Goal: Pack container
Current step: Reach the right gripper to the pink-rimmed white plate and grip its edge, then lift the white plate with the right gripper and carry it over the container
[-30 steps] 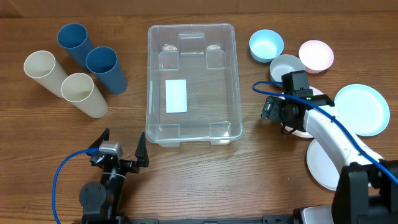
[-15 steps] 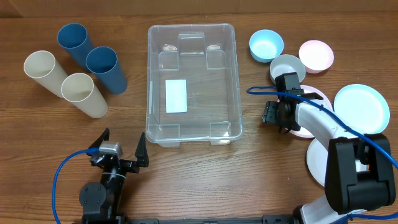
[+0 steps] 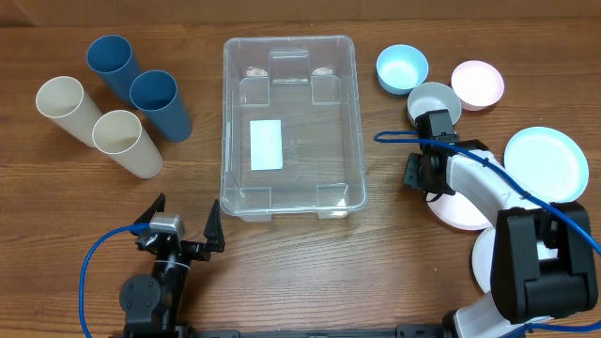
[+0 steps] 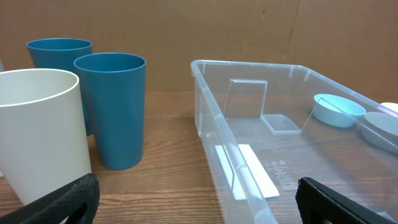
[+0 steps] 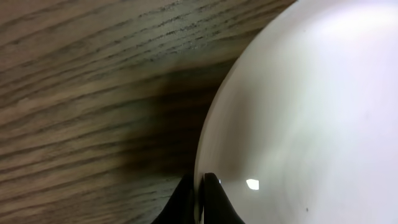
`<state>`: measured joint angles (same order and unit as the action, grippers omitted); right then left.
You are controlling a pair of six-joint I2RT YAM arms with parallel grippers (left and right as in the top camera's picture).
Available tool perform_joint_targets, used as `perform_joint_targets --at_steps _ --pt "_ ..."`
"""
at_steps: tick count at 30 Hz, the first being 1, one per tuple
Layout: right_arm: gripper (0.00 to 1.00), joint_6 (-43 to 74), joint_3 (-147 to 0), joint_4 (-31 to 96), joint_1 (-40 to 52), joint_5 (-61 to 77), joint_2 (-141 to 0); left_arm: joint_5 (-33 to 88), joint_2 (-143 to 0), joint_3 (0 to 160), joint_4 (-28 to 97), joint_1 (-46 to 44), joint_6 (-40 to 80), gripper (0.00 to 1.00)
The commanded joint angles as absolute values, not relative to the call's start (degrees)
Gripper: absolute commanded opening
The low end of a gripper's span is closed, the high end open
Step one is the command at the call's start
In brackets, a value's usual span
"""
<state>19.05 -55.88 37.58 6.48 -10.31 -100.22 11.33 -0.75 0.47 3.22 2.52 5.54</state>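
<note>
The robot should lift its right gripper across to the container's near half, which lies to the gripper's left in the overhead view, then lower the plate and release it.
The clear container (image 3: 310,160) stands empty in the middle of the table, its white label on the bottom; the left wrist view shows its left side (image 4: 249,155). To its right, my right gripper (image 3: 420,175) is shut on the left rim of a pale pink plate (image 3: 462,208). In the right wrist view the two fingertips (image 5: 200,186) pinch that plate's rim (image 5: 298,112) just above the wood. My left gripper (image 3: 178,235) hangs open near the front edge, left of the container's near corner, with nothing between its fingers (image 4: 199,211).
Two blue cups (image 3: 155,99) and two cream cups (image 3: 122,141) stand at the left. A blue bowl (image 3: 402,68), a pink bowl (image 3: 477,83) and a white bowl (image 3: 434,99) sit at the back right. A light blue plate (image 3: 547,164) and a white plate (image 3: 484,263) lie at the right.
My right gripper has come down and closed its jaws onto the pink plate's rim. The left arm has not moved.
</note>
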Motion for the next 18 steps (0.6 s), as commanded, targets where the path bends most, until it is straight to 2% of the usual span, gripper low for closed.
perform_joint_targets --at_steps 1,8,18 --pt "0.04 20.1 -55.7 39.1 6.7 -9.3 -100.4 11.4 -0.5 0.3 3.2 3.0 4.7 1.0" --pt "0.04 18.9 -56.8 38.9 6.6 -9.9 -100.4 11.4 -0.5 0.3 3.2 3.0 4.7 1.0" --pt "0.04 17.3 -71.3 47.8 6.8 -10.0 -100.3 11.4 -0.5 0.3 3.2 3.0 4.7 1.0"
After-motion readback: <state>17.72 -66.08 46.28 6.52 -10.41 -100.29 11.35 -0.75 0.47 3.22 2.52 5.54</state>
